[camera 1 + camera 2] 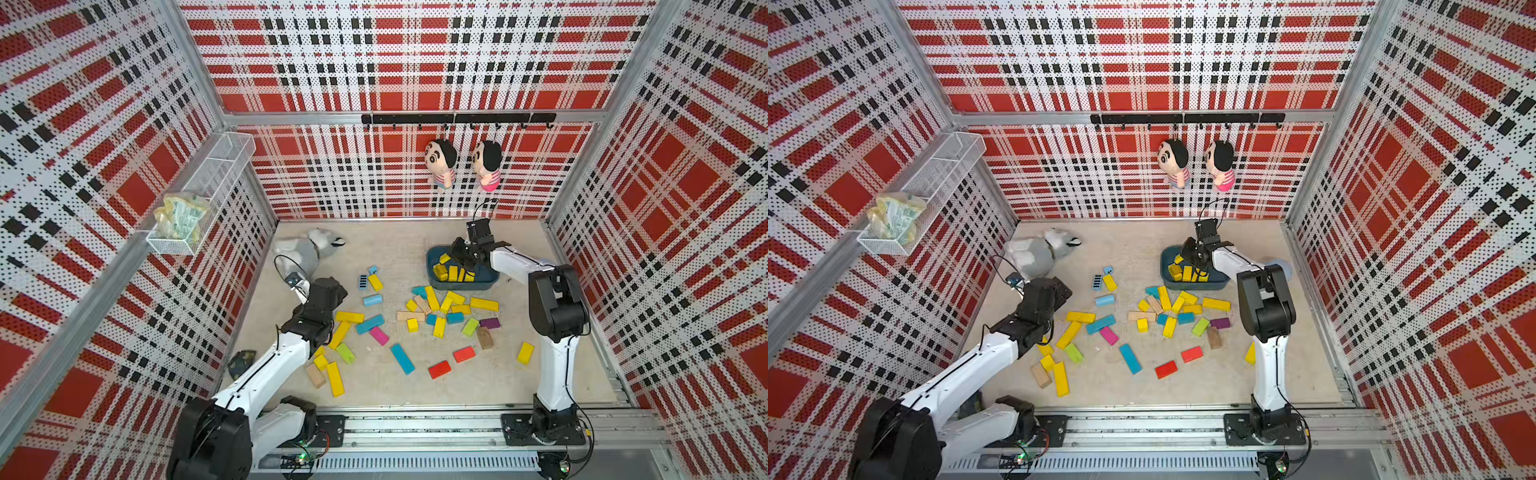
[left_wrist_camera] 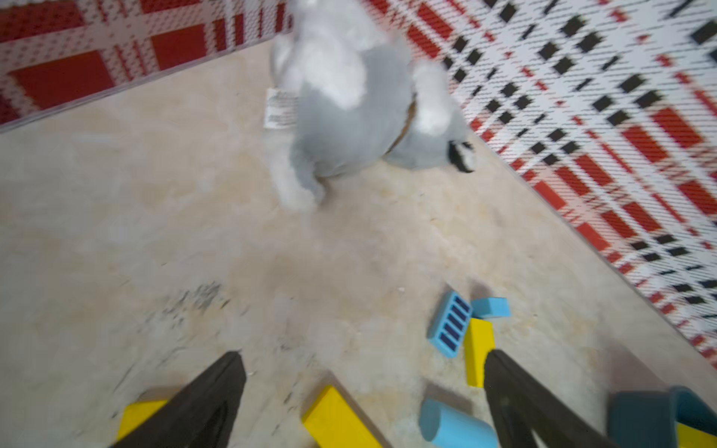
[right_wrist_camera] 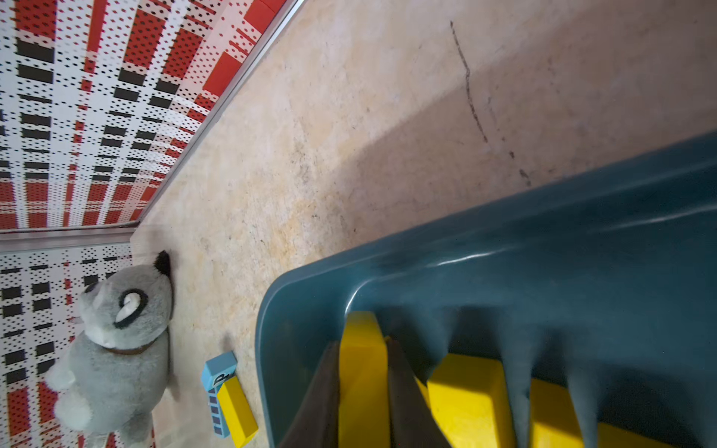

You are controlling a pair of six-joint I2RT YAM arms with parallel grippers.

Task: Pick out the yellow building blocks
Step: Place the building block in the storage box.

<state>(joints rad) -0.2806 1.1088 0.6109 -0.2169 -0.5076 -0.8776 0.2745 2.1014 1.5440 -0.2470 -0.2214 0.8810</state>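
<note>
My left gripper needs to move back and down, fingers tipped toward the floor, onto the yellow block [image 1: 318, 350] beside my forearm, because the block lies nearer my base.
Several yellow building blocks lie in the dark blue tub [image 1: 433, 254] at the back right, among them one at its front [image 1: 455, 274]. My right gripper [image 1: 459, 254] reaches down into the tub [image 3: 504, 252]. In the right wrist view it [image 3: 362, 341] is shut on a long yellow block [image 3: 362, 372]. More yellow blocks are scattered on the floor: a bar [image 1: 484, 304], a bar [image 1: 350, 317], a long one [image 1: 335, 379]. My left gripper [image 1: 334, 289] hovers open at the left. A yellow block [image 2: 337, 419] lies on the floor under its [image 2: 364, 353] gap, untouched.
Blue [image 1: 402, 358], red [image 1: 439, 369], lime-green [image 1: 345, 353], pink [image 1: 379, 336], purple [image 1: 489, 323] and tan [image 1: 484, 337] blocks mix with the yellow ones. A grey plush [image 1: 305, 251] lies at the back left. Two dolls [image 1: 441, 163] hang on the back wall; a wire basket [image 1: 195, 199] juts from the left wall.
</note>
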